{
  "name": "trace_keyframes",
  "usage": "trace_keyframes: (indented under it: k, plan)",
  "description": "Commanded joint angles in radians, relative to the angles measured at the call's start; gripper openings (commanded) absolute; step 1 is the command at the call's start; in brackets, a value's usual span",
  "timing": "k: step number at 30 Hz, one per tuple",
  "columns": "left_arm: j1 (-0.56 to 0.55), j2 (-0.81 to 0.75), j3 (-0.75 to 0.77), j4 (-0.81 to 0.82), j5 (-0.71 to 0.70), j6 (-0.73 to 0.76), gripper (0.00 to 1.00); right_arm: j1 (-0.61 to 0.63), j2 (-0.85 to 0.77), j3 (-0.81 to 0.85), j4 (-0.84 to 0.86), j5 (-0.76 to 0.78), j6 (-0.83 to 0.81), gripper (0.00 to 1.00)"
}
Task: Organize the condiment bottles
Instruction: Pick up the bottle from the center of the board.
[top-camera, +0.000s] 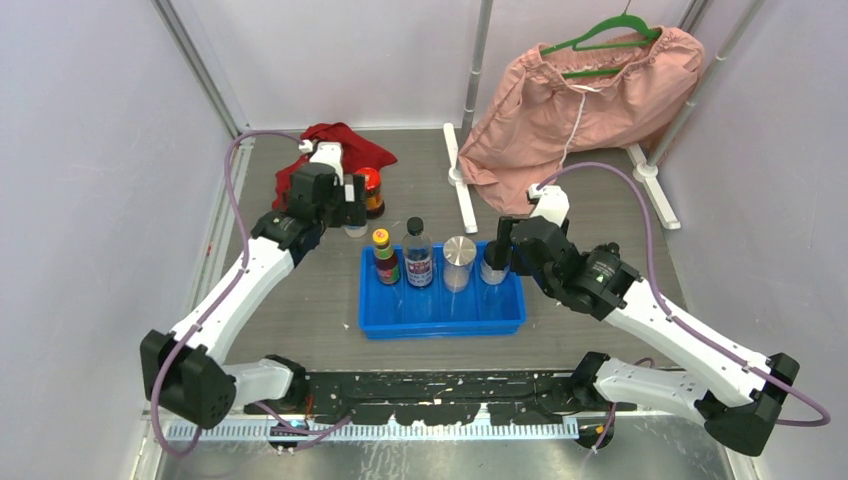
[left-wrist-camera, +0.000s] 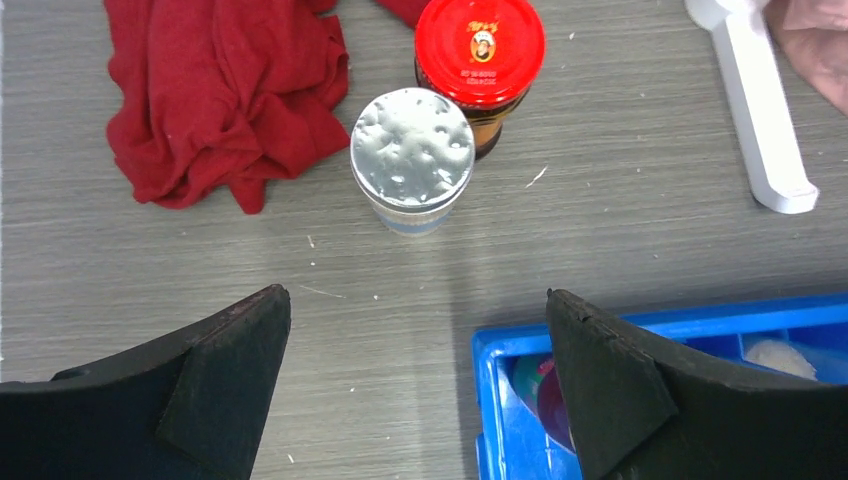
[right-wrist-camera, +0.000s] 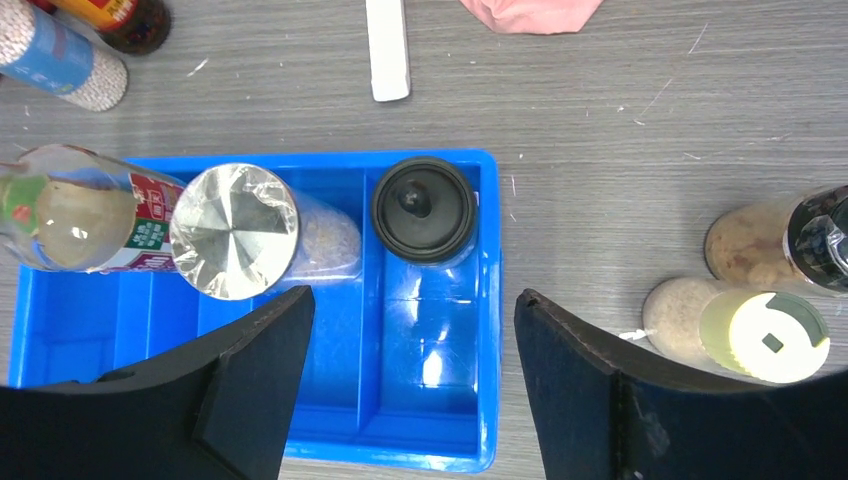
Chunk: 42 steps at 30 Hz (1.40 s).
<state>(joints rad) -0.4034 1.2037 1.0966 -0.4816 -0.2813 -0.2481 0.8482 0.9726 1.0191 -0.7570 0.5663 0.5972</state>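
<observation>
The jar is below and outward of my left gripper's open fingers. My left gripper will next move down and slightly outward to close around the jar's silver lid (left-wrist-camera: 413, 146).
Four condiment bottles stand in the blue tray (top-camera: 440, 318): a yellow-capped dark one (top-camera: 383, 255), a clear black-capped one (top-camera: 417, 252), a silver-capped jar (top-camera: 459, 262) and a black-capped bottle (top-camera: 494, 264). My left gripper (left-wrist-camera: 418, 320) is open and empty, above the table just short of a silver-lidded jar (left-wrist-camera: 412, 158) and a red-capped jar (left-wrist-camera: 480, 55). My right gripper (right-wrist-camera: 412, 320) is open and empty over the tray's right compartment (right-wrist-camera: 440, 340), near the black-capped bottle (right-wrist-camera: 424, 208). Two more beige bottles (right-wrist-camera: 760, 322) (right-wrist-camera: 790, 240) stand on the table right of the tray.
A red cloth (left-wrist-camera: 225, 90) lies left of the two jars. A pink garment (top-camera: 590, 95) hangs on a green hanger at the back, on a rack with white feet (top-camera: 460, 185). The tray's left corner (left-wrist-camera: 500, 400) lies under my left gripper's right finger.
</observation>
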Motion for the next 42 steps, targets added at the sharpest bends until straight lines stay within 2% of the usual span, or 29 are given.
trace_keyframes:
  k: [1, 11, 21, 32, 42]
  plan:
    - [0.041, 0.059, -0.016, 0.145, 0.077, -0.003, 0.99, -0.006, 0.012, -0.013, 0.018, 0.005, -0.020, 0.80]
    - [0.058, 0.229, 0.022, 0.275, 0.012, 0.024, 0.96, -0.007, 0.059, -0.039, 0.059, -0.014, -0.039, 0.81]
    - [0.059, 0.281, -0.035, 0.430, -0.042, 0.025, 0.91, -0.035, 0.072, -0.071, 0.085, -0.044, -0.063, 0.82]
    - [0.058, 0.286, -0.066, 0.429, -0.048, 0.000, 0.78, -0.057, 0.073, -0.106, 0.114, -0.075, -0.060, 0.82]
    - [0.058, 0.300, -0.067, 0.437, -0.061, 0.000, 0.73, -0.067, 0.056, -0.123, 0.109, -0.077, -0.059, 0.82]
